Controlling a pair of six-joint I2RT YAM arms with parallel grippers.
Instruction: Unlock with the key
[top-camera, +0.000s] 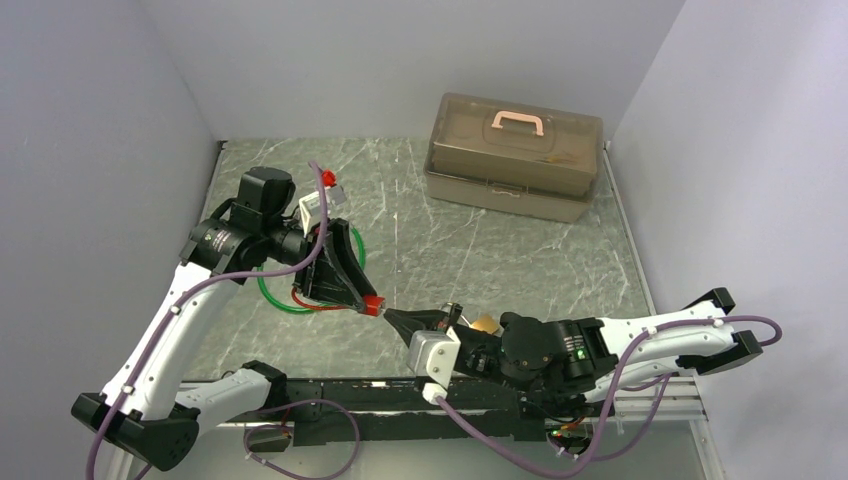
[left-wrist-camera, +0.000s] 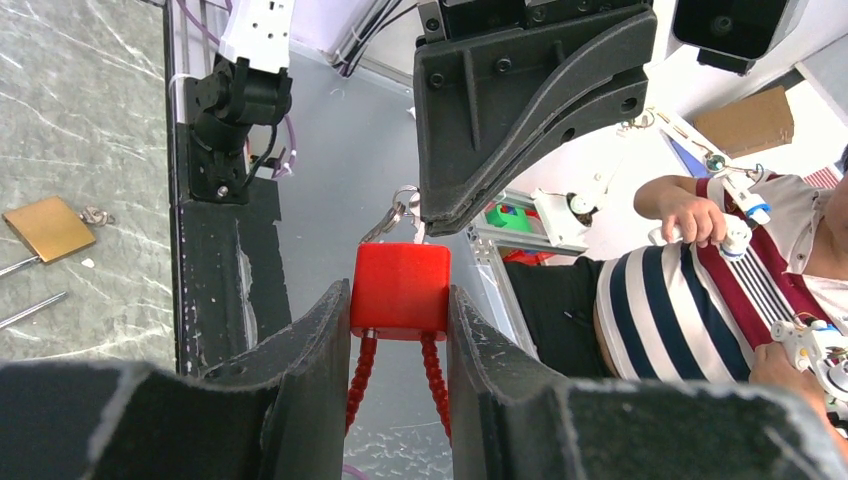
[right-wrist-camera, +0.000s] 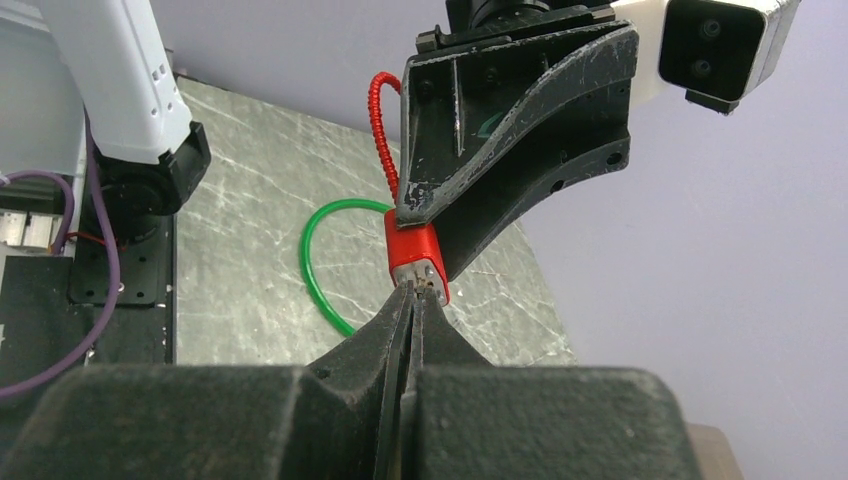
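Observation:
My left gripper is above the table's edge on my base's side, short of the bare marble. It should move the red padlock outward and down over that clear marble (top-camera: 367, 323) next, and let go of it there.
A small red padlock (left-wrist-camera: 400, 288) with a red beaded cable shackle is held above the table, my left gripper (left-wrist-camera: 398, 300) shut on its sides. In the top view the red padlock (top-camera: 373, 305) sits between the two arms. My right gripper (right-wrist-camera: 415, 292) is shut, its tips pressed against the lock's keyhole face (right-wrist-camera: 418, 272). The key's blade shows between those jaws and the lock. Its metal ring (left-wrist-camera: 403, 207) shows beside the right fingers (left-wrist-camera: 520, 120).
A green cable loop (top-camera: 268, 293) lies on the marble table under my left arm. A brass padlock (top-camera: 486, 323) with loose keys lies near my right wrist. A brown toolbox (top-camera: 515, 155) stands at the back right. Grey walls close in both sides.

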